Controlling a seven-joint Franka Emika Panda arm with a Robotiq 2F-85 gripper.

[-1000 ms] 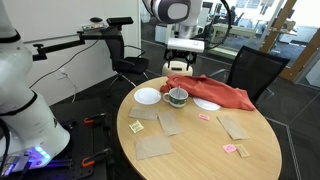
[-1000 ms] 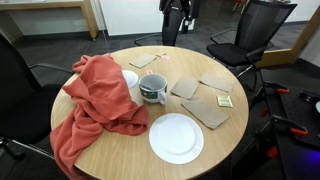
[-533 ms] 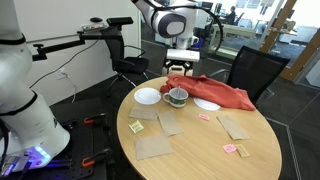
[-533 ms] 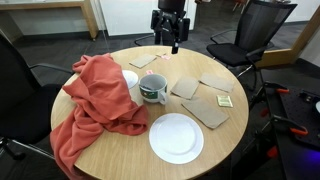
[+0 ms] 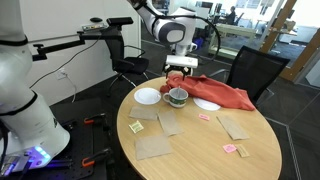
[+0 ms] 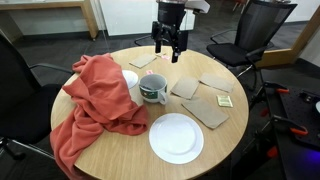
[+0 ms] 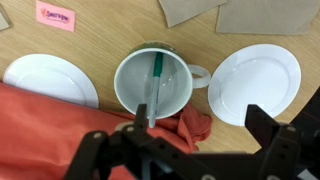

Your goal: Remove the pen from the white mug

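My gripper is open and should move down with its fingers astride the pen's grey end (image 7: 152, 119) by the red cloth, because that end reaches the mug's rim.
The white mug (image 7: 130, 88) stands on the round wooden table with a greenish pen (image 7: 155, 82) lying inside it, one end leaning on the near rim. The mug shows in both exterior views (image 5: 177, 96) (image 6: 153, 89), next to the red cloth. My gripper (image 7: 203, 125) is open and empty, hanging above the mug; the fingers straddle the cloth edge just beside the mug in the wrist view. It hangs well above the table in both exterior views (image 5: 178, 72) (image 6: 168, 47).
A red cloth (image 7: 60, 135) (image 6: 95, 95) lies against the mug. White plates (image 7: 50, 80) (image 7: 253, 83) flank it. Brown cards (image 6: 205, 108) and pink scraps (image 7: 56, 15) lie on the table (image 5: 200, 145). Office chairs (image 5: 255, 70) stand around it.
My gripper has come down and forward over the table, closer above the mug. The mug, pen and cloth have not moved.
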